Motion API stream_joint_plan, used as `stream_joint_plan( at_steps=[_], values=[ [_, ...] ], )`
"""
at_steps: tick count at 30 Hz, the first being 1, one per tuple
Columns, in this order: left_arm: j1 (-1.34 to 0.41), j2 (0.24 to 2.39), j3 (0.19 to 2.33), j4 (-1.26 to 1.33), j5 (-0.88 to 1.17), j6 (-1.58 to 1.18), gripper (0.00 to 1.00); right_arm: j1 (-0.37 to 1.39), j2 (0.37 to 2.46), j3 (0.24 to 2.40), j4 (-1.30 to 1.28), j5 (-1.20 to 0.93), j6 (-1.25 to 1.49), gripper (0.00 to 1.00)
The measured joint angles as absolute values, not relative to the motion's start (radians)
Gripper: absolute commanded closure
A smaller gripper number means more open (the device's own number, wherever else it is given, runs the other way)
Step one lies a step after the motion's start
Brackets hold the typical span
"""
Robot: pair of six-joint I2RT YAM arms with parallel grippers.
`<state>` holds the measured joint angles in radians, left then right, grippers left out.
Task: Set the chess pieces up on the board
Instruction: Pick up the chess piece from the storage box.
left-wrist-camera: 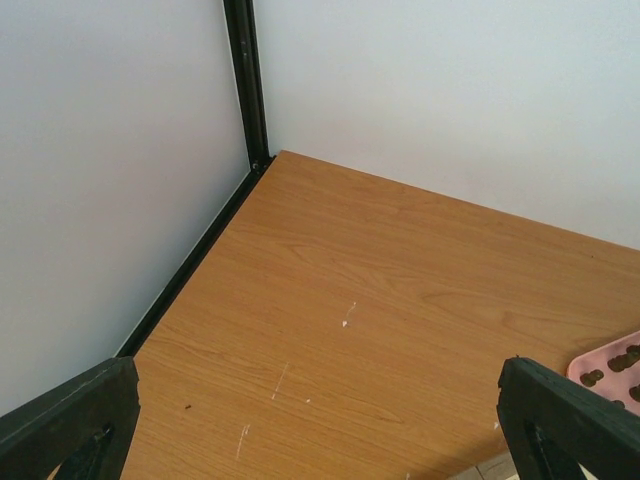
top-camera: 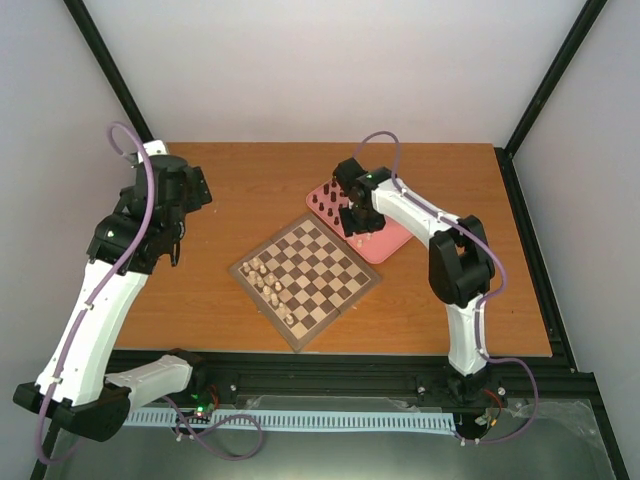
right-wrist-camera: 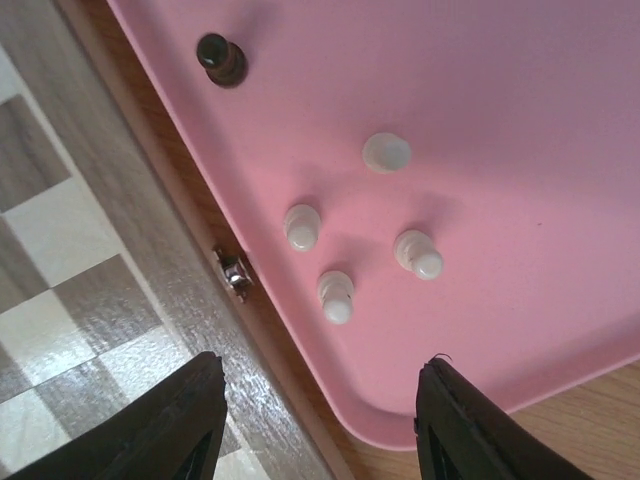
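Note:
One cream pawn stands nearest my open fingers, by the tray's clasp-side edge. My right gripper moves down toward it next, fingers around the pawn's head.
The board [top-camera: 318,283] lies at the table's middle, turned diagonally. Several cream pieces [top-camera: 266,281] stand along its left side. Dark pieces [top-camera: 326,205] stand at the back of a pink tray [top-camera: 388,250]. My right gripper [top-camera: 357,221] hangs open over the tray's near part. In the right wrist view its jaws [right-wrist-camera: 320,425] are half open above the tray's corner [right-wrist-camera: 500,150], just short of several cream pieces [right-wrist-camera: 337,296]; one dark piece [right-wrist-camera: 222,58] stands further off. The board's border [right-wrist-camera: 150,250] runs at the left. My left gripper [top-camera: 157,258] is open and empty over bare table left of the board.
The left wrist view shows the open gripper [left-wrist-camera: 320,430] above bare wooden table [left-wrist-camera: 350,270], the black frame post [left-wrist-camera: 245,80] in the back corner and the pink tray's edge [left-wrist-camera: 610,368] at the right. A metal clasp [right-wrist-camera: 234,272] sits on the board's edge.

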<state>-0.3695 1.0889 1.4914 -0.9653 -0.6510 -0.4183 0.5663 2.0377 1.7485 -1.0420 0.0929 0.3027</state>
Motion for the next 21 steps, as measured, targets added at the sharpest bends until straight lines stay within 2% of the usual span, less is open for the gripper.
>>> stream_joint_plan(
  at_steps=[12, 16, 21],
  values=[
    [-0.369, 1.089, 1.479, -0.966, -0.658, -0.418, 0.0, 0.532, 2.114, 1.71, -0.994, 0.039, 0.273, 0.54],
    [-0.369, 1.089, 1.479, -0.966, -0.659, -0.418, 0.0, 0.532, 2.117, 1.697, -0.989, 0.033, 0.271, 0.6],
    [-0.369, 1.089, 1.479, -0.966, -0.661, -0.418, 0.0, 0.532, 2.133, 1.697, -0.98, 0.028, 0.27, 0.64]
  ],
)
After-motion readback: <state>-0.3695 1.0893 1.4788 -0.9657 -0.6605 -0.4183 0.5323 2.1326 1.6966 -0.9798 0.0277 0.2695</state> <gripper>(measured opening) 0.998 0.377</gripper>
